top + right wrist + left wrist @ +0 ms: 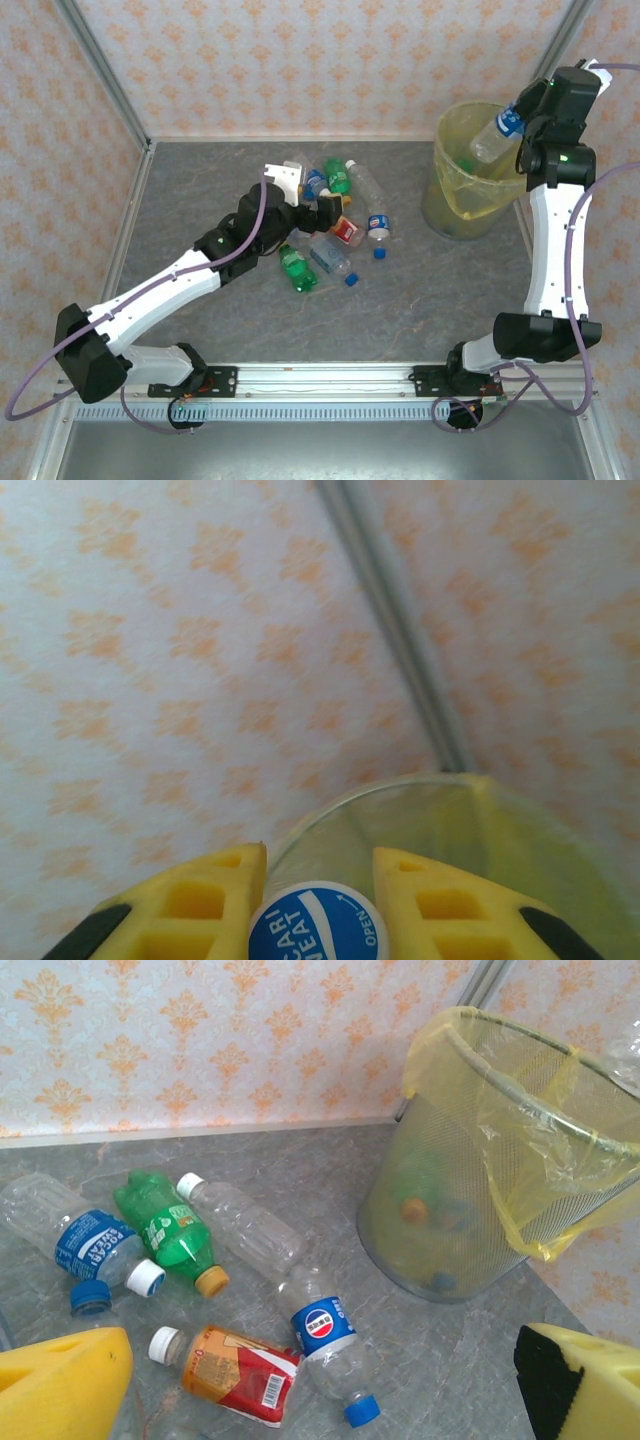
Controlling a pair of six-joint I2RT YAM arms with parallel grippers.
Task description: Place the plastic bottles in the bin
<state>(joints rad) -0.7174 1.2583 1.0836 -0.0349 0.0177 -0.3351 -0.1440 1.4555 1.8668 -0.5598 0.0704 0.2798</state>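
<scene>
The base of the clear bottle already points inside, so the robot's right gripper will next move a little farther over the bin's opening (478, 150) below it and let go of the bottle there.
My right gripper (518, 128) is shut on a clear plastic bottle (492, 140) with a blue cap (318, 926), held tilted above the bin (441, 165). In the right wrist view the cap sits between the yellow fingers (205, 905), with the bin's bag-lined rim (400, 790) beyond. My left gripper (322, 212) hangs open over the pile of bottles on the table. Between its spread fingertips (70, 1385) lie a Pepsi-labelled bottle (325, 1335) and a red-and-orange labelled bottle (235, 1375). Further off lie a green bottle (165, 1230), a clear one (245, 1225) and a blue-labelled one (90, 1245).
The mesh bin (440, 1200) stands at the back right near the wall corner, with bottles showing inside through the mesh. The Pepsi-labelled bottle's blue cap (380, 254) lies at the right of the pile. Patterned walls close in the table at the back and sides.
</scene>
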